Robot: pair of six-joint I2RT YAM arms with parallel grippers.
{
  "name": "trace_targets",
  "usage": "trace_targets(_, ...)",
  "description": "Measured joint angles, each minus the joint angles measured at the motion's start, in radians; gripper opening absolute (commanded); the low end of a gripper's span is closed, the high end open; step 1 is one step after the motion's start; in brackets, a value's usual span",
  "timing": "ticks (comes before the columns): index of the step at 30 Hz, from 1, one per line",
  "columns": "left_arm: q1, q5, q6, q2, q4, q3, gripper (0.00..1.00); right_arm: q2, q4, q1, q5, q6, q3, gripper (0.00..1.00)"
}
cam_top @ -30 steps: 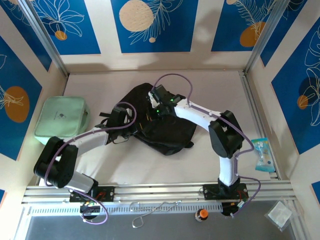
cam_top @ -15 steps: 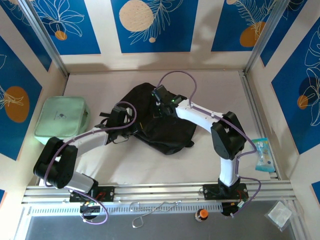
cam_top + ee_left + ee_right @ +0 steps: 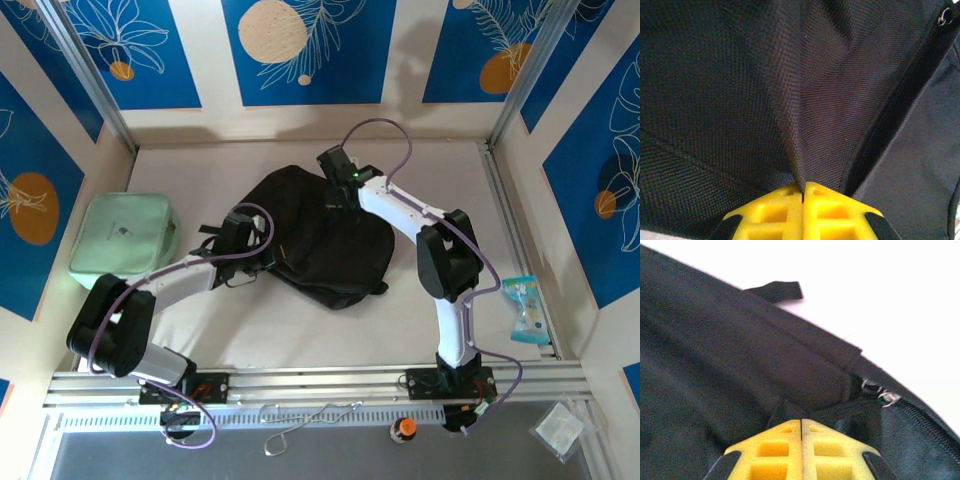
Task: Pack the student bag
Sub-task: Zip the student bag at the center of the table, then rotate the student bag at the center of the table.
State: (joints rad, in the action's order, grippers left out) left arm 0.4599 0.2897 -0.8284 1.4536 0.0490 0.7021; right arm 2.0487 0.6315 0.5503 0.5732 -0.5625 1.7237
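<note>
My right gripper needs to pull the black fold sideways toward the tabletop on the clear packet's side and let go of it, because the bag lies slanted.
The student bag (image 3: 320, 245), a black fabric backpack, lies flat in the middle of the table. My left gripper (image 3: 262, 242) is at the bag's left side. In the left wrist view its yellow jaws (image 3: 802, 189) are shut on a raised fold of the bag's cloth (image 3: 740, 90), beside a zip line (image 3: 880, 130). My right gripper (image 3: 335, 185) is at the bag's far top edge. In the right wrist view it (image 3: 801, 421) is shut on a black fold of the bag (image 3: 715, 355), just left of a metal zip slider (image 3: 885, 397).
A mint-green zip case (image 3: 125, 235) lies at the table's left side. A light-blue packet (image 3: 525, 305) rests on the right rail. An orange-capped item (image 3: 402, 428) and a plastic bag (image 3: 558, 430) lie in front of the arm bases.
My right gripper has moved from the bag's middle to its far top edge, still shut. The left arm has held still with its pinch on the cloth.
</note>
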Motion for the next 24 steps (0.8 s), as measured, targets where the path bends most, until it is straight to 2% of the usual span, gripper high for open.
trace_targets(3,0.0,0.007,0.004,0.0,0.004,0.008,0.0,0.037,0.056,-0.017,0.001,-0.051,0.053,0.0)
trace_targets(9,0.0,0.01,0.053,0.035,-0.034,0.074,0.0,0.042,0.113,-0.042,0.0,-0.124,0.047,0.0)
trace_targets(14,0.0,0.01,0.131,0.162,-0.126,0.243,0.0,-0.031,0.095,-0.079,-0.002,-0.17,-0.092,0.0)
trace_targets(18,0.0,0.01,0.177,0.282,-0.18,0.42,0.0,-0.146,0.031,-0.128,-0.014,-0.179,-0.245,0.0)
trace_targets(21,0.0,0.011,0.186,0.349,-0.192,0.518,0.1,-0.205,-0.01,-0.167,-0.05,-0.174,-0.308,0.0)
trace_targets(22,0.0,0.01,0.188,0.372,-0.2,0.55,0.17,-0.212,-0.021,-0.179,-0.066,-0.169,-0.312,0.06)
trace_targets(24,0.0,-0.005,0.195,0.397,-0.216,0.591,0.32,-0.219,-0.047,-0.198,-0.09,-0.149,-0.312,0.3)
